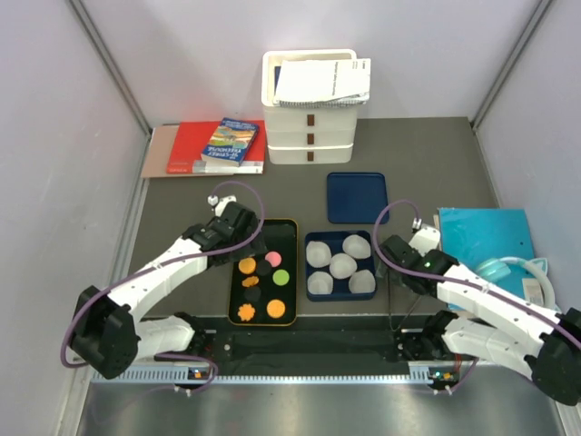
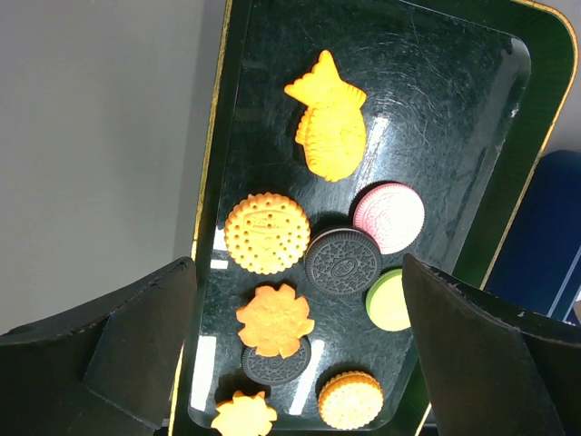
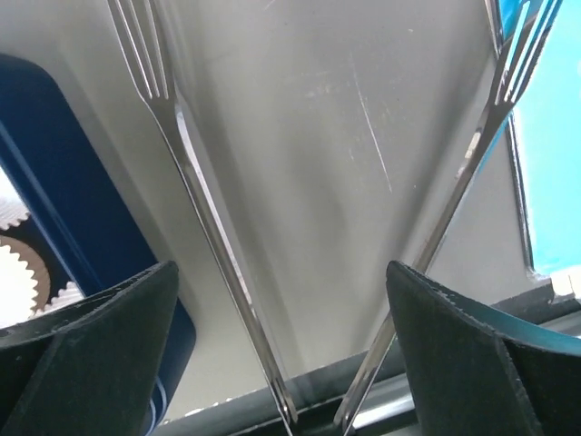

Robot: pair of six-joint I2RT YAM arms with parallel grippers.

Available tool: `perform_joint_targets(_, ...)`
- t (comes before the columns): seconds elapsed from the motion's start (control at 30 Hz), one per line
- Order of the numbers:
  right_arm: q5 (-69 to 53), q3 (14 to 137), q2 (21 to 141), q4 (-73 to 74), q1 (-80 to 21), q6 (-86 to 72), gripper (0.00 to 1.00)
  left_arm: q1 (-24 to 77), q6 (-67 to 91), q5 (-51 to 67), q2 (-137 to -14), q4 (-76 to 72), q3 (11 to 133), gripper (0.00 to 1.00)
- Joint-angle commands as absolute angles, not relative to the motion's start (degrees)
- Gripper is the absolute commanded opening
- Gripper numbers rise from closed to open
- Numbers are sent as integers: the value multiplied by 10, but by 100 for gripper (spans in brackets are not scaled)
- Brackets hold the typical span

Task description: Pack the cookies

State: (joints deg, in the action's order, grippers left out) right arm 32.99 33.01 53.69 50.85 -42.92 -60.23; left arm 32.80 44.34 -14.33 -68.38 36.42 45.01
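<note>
The right gripper shifts toward the blue box (image 1: 313,245) next, then closes on the tongs' arm. This is because that arm lies off-center, nearer the finger by the box.
Several cookies lie on a black gold-rimmed tray (image 1: 289,231): an orange fish shape (image 2: 329,127), a round orange one (image 2: 267,232), a black one (image 2: 341,262), a pink one (image 2: 388,217), a green one (image 2: 390,300) and an orange flower (image 2: 274,320) resting on another black cookie. My left gripper (image 2: 300,350) hovers open over the tray's far half (image 1: 243,238) with nothing between its fingers. The right gripper (image 3: 290,363) is open beside the blue box (image 1: 313,245). Its fingers straddle a pair of metal tongs (image 3: 204,218) without pressing on them.
The blue box holds several white pleated paper cups (image 1: 342,265). Its blue lid (image 1: 357,197) lies behind it. A teal folder (image 1: 481,236) is at the right, and books (image 1: 218,145) and a white stacked container (image 1: 309,109) are at the back.
</note>
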Motion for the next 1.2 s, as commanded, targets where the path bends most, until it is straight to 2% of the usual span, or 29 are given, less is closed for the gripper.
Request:
perform_joint_targets(0.0,338,328,563,468,-432,-606,91,330,457,-137,-662,340,444,99)
perform_joint_targets(0.13,331,326,603,439,-431,-599,72,330,460,-128,-663,338,439,99)
perform_joint_targets(0.27,319,323,642,410,-432,-594,60,330,460,-125,-663,338,432,99)
perform_joint_targets(0.33,316,322,666,397,-431,-596,48,330,459,-124,-660,337,427,99)
perform_joint_targets(0.37,316,322,673,396,-431,-598,46,331,460,-123,-659,337,425,99)
perform_joint_targets(0.43,315,323,693,388,-431,-599,32,331,459,-123,-655,336,422,99)
perform_joint_targets(0.47,315,323,699,386,-431,-599,30,331,458,-121,-654,335,420,99)
perform_joint_targets(0.53,312,325,714,382,-429,-600,15,330,458,-119,-652,332,417,99)
perform_joint_targets(0.6,314,336,720,387,-426,-600,12,330,457,-118,-652,331,417,99)
perform_joint_targets(0.67,323,346,722,402,-426,-599,0,331,457,-117,-654,330,416,99)
perform_joint_targets(1.17,478,545,725,530,-408,-484,0,331,447,-119,-653,322,413,99)
